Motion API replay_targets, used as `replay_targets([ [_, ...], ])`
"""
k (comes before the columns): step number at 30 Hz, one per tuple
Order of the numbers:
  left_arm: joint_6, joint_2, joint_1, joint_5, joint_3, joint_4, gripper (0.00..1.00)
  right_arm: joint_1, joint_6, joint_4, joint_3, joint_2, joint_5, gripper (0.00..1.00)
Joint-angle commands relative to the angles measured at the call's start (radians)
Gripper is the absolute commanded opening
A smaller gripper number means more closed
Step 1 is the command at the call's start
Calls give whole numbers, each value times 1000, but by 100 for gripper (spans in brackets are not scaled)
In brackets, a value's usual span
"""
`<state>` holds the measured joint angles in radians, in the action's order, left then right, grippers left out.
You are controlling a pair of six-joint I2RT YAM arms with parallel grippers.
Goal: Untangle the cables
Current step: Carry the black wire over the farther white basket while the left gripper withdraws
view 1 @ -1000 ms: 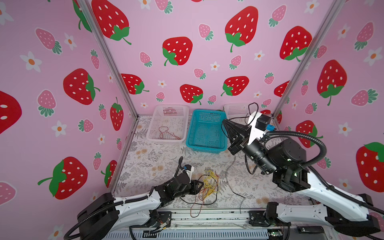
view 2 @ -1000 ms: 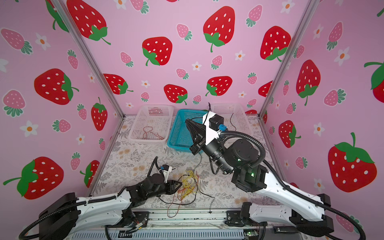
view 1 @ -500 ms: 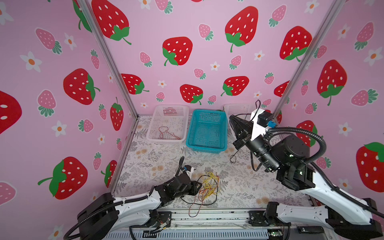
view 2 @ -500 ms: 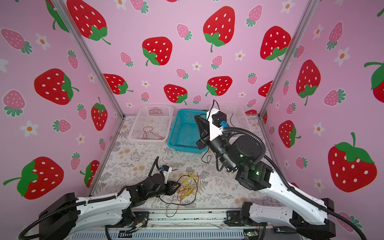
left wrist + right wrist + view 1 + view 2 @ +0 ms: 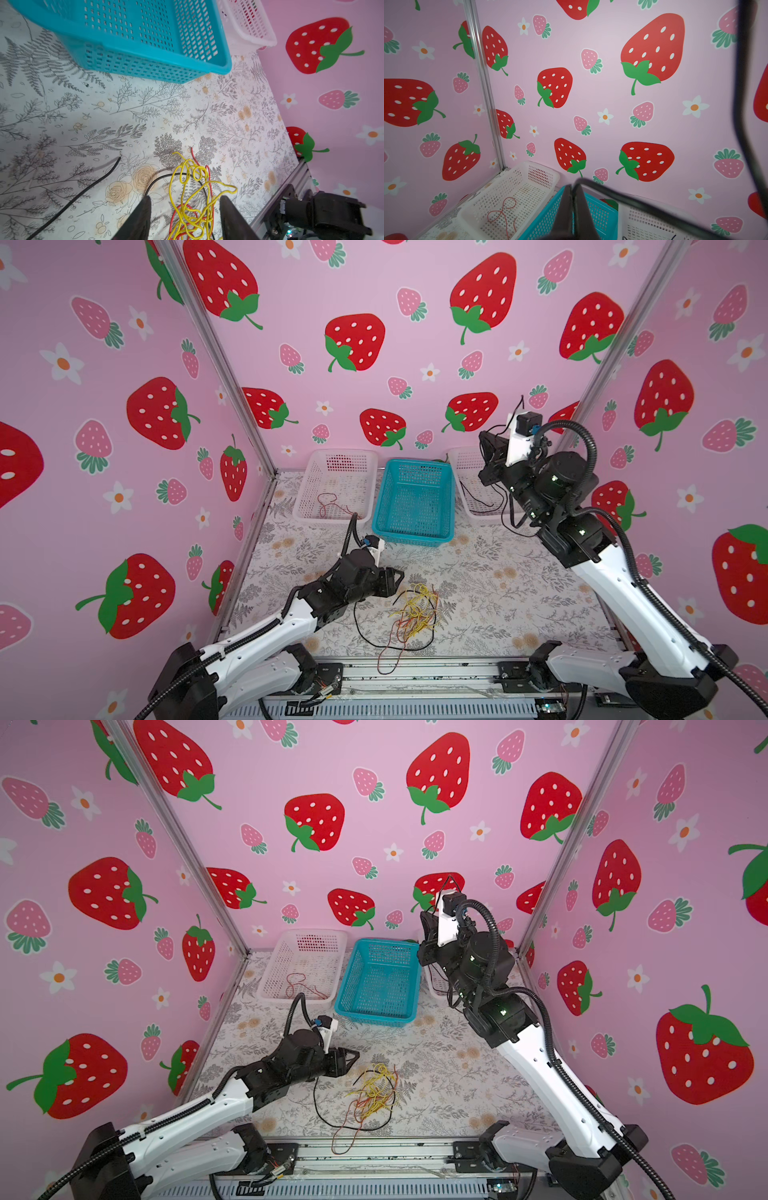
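The white basket already has black cable in it. I will move my right gripper outward, then down over the white basket, to release the thin black cable with its own color.
A tangle of yellow and red cables lies on the floral table near the front, with a black cable looped round it. My left gripper is raised above the table, clear of the tangle, open, with nothing between its fingers. My right gripper is raised over the right white basket, shut on a thin black cable that trails down. One red cable lies in the left white basket.
A blue basket stands between the two white ones at the back. More black cable lies in the right white basket. Pink strawberry walls close three sides. A metal rail runs along the front edge.
My right gripper has swung right from above the blue basket to above the right white basket, carrying the black cable. My left gripper has opened at the tangle.
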<state>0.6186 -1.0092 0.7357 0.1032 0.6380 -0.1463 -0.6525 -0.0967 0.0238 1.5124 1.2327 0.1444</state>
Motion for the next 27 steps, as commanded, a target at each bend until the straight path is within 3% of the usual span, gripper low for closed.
replay_targets([
  [1, -115, 3, -32, 29, 116, -161, 61, 78, -29, -6, 79, 36, -69, 0],
  [7, -289, 44, -82, -63, 219, -275, 81, 245, -95, -35, 153, 156, -144, 0],
  [12, -386, 135, -137, -196, 173, -244, 99, 333, -191, -85, 221, 264, -233, 0],
  [17, -433, 236, -147, -359, 26, -125, 99, 365, -220, -107, 323, 377, -269, 0],
  [27, -481, 297, -153, -452, -54, -73, 99, 450, -247, -184, 392, 578, -283, 0],
])
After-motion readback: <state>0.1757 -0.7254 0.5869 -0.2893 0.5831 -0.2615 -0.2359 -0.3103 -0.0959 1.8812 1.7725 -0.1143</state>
